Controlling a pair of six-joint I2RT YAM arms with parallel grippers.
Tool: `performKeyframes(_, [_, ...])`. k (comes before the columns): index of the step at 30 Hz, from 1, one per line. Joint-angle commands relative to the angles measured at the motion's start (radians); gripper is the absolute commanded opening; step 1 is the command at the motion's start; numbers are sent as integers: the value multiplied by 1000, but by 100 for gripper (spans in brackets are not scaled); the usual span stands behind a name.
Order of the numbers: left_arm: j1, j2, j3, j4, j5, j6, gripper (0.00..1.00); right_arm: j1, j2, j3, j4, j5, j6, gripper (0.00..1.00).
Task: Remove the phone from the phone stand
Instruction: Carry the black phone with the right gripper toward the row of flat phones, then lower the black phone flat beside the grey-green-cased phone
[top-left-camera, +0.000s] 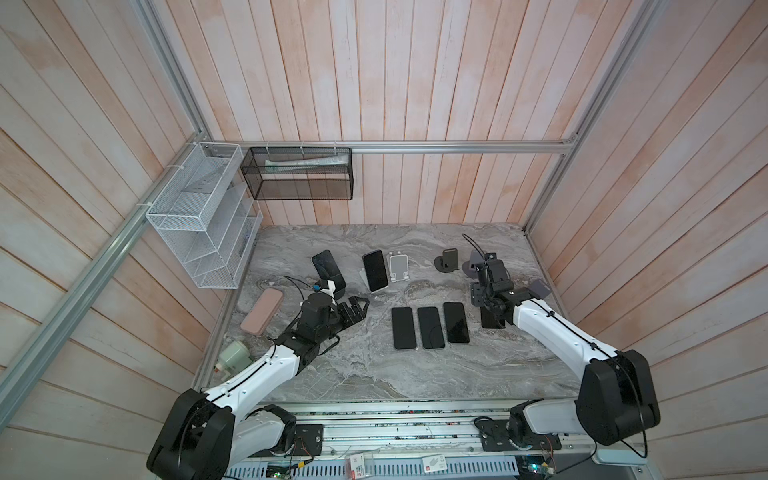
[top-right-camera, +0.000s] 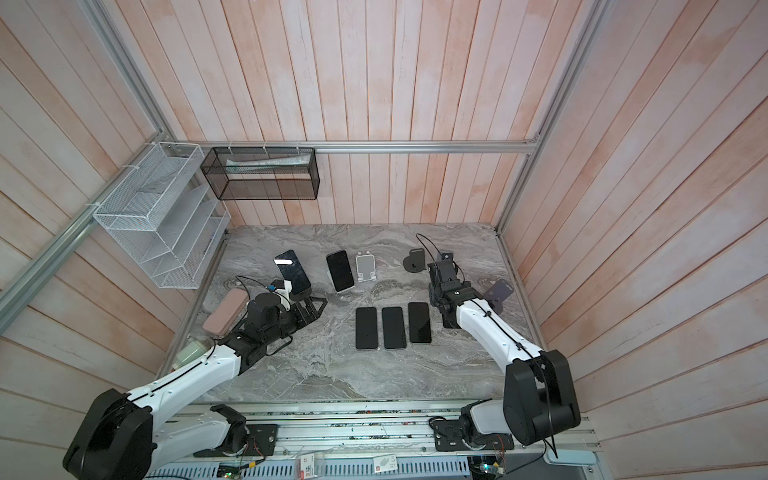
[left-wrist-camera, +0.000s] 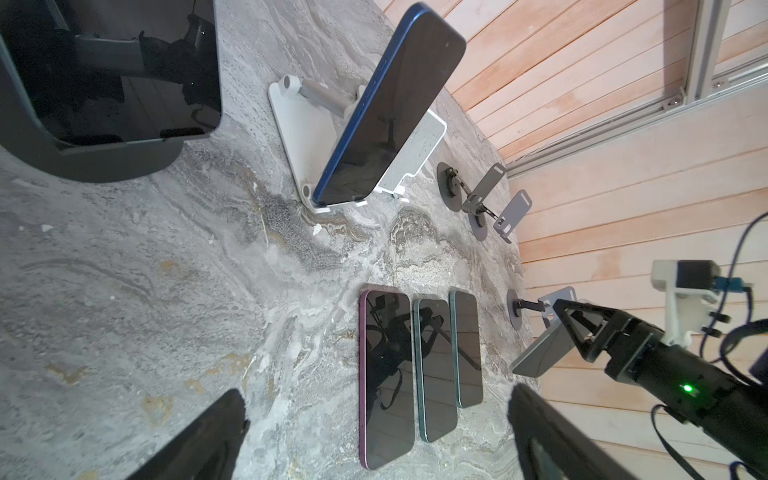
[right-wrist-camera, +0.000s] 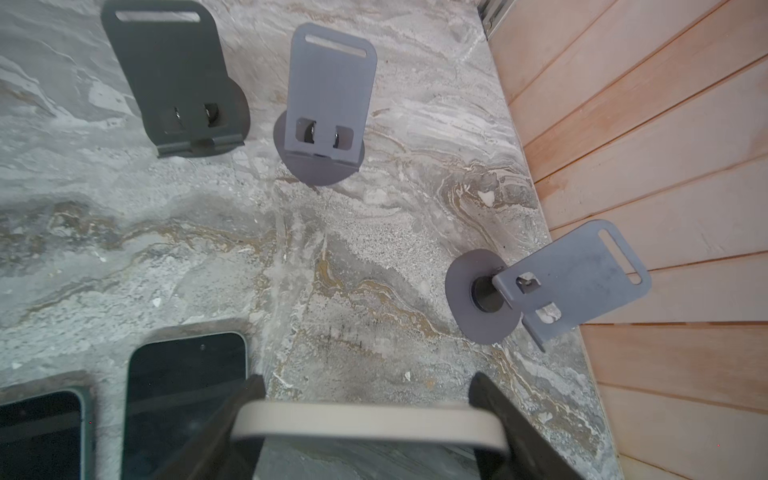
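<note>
My right gripper will lower the tilted phone, leveling it onto the bare tabletop (top-left-camera: 483, 336) (right-wrist-camera: 344, 364) beside the row of flat phones, and release it, as that part of the tabletop is clear.
My right gripper (right-wrist-camera: 365, 386) is shut on a phone (right-wrist-camera: 365, 424), whose pale edge spans the gap between the jaws. In both top views this phone (top-left-camera: 492, 321) hangs dark and tilted under the right wrist, off any stand, beside an empty grey phone stand (top-left-camera: 540, 288) at the table's right edge. Another phone with a blue rim (left-wrist-camera: 390, 112) leans on a white stand (left-wrist-camera: 299, 137). A black phone (top-left-camera: 326, 266) rests on a dark stand. My left gripper (top-left-camera: 358, 308) is open and empty, low over the table next to that dark stand.
Three phones lie flat side by side mid-table: (top-left-camera: 403, 328), (top-left-camera: 430, 328), (top-left-camera: 456, 322). Empty stands are at the back: white stand (top-left-camera: 399, 268), dark stand (right-wrist-camera: 174, 75), grey stand (right-wrist-camera: 328, 95). A pink case (top-left-camera: 262, 311) and a green object (top-left-camera: 232, 356) lie at the left.
</note>
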Motion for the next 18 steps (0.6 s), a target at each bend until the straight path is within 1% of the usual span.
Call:
performKeyframes(1, [9, -3, 19, 31, 23, 26, 100, -19, 24, 22, -15, -24, -11, 66])
performKeyframes(4, [11, -4, 12, 32, 32, 24, 100, -27, 64, 28, -25, -62, -16, 66])
performKeyframes(10, [17, -11, -10, 49, 41, 15, 100, -61, 138, 32, -47, -80, -8, 67])
performKeyframes(14, [22, -6, -14, 61, 49, 11, 100, -76, 177, 46, -64, -154, -9, 67])
performKeyframes(16, [22, 1, -15, 68, 54, 11, 100, -85, 193, 58, -79, -221, -7, 67])
performKeyframes(18, [24, 7, -13, 71, 61, 11, 100, -88, 202, 58, -79, -251, -5, 67])
